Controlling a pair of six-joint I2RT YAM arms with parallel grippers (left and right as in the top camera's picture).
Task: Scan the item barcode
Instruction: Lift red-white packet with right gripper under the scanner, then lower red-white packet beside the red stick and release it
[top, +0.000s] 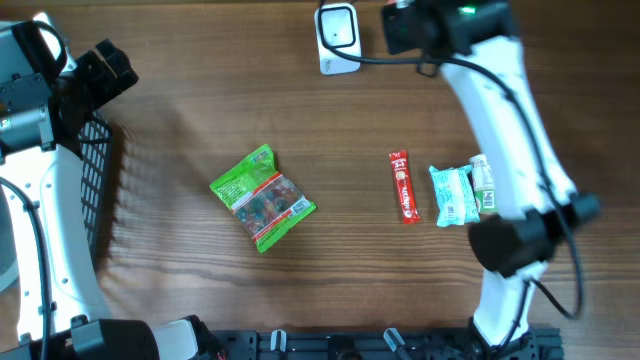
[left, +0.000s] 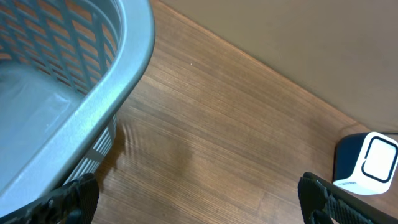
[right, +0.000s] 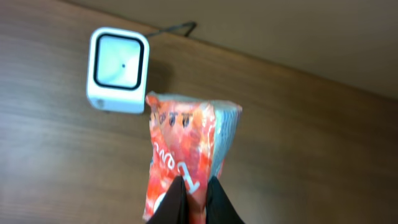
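Note:
Next, my right gripper will sweep the held packet over the scanner's window, then back and down toward the table to release, since that window faces up beside it.
In the right wrist view my right gripper (right: 198, 190) is shut on the lower end of a red and white snack packet (right: 186, 146). The packet hangs above the table, its upper end close beside the white barcode scanner (right: 118, 70), whose window faces up. From overhead the scanner (top: 338, 35) sits at the far edge with the right arm's black wrist (top: 425, 25) just right of it, and the held packet is hidden there. My left gripper (left: 202, 202) is wide open with nothing between its fingers, and it hovers at the far left by the basket.
A grey mesh basket (left: 74, 93) stands at the table's left edge (top: 100, 170). On the wood lie a green snack bag (top: 262, 197), a red stick packet (top: 403, 186), a teal packet (top: 452, 195) and a small green-white item (top: 483, 185). The scanner's cable runs right.

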